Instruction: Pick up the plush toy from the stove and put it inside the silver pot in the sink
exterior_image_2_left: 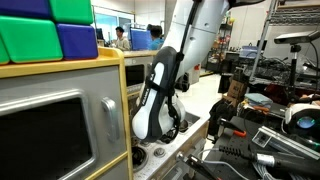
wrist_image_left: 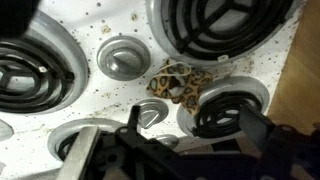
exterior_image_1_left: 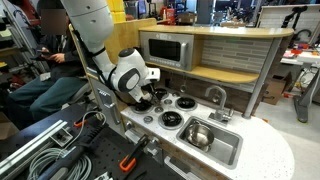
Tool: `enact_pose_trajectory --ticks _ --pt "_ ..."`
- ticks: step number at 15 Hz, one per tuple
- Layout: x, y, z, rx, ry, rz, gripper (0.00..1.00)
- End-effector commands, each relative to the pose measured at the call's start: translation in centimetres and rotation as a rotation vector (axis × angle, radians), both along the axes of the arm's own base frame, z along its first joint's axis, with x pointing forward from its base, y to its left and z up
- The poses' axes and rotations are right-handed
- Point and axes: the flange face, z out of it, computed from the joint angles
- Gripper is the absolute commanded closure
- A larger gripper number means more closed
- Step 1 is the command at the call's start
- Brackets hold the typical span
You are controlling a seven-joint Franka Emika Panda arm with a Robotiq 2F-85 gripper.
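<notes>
I should next lower my gripper toward the stove, then move it over onto the small leopard-spotted plush toy.
A small leopard-spotted plush toy lies on the white stove between the round burners. My gripper is open and hovers just above the stove; its dark fingers frame the bottom of the wrist view and the toy lies just beyond the fingertips, untouched. In an exterior view my gripper hangs over the stove's far burners and hides the toy. The silver pot stands in the grey sink, to the right of the stove. In an exterior view the gripper is low over the stove and the pot is in view just to its right.
A curved faucet stands behind the sink. A toy microwave and a wooden shelf back the counter. Knobs sit between the burners. Cables and tools lie at the front left. Coloured blocks top the cabinet.
</notes>
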Motion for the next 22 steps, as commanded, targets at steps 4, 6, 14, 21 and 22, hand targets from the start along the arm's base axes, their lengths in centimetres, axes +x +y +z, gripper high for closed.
enact_pose_trajectory --ticks 4,6,14,21,22 --pt "2.0 -1.9 -1.9 0.022 0.007 -0.069 0.0" --pt "2.1 -2.4 -2.5 0.033 0.034 -0.091 0.0" --pt "3.7 -2.6 -5.2 0.085 0.056 -0.156 0.42" --pt "5.0 -2.5 -4.3 0.144 0.053 -0.199 0.98" --pt "5.0 -2.8 -4.0 0.151 0.049 -0.211 1.0"
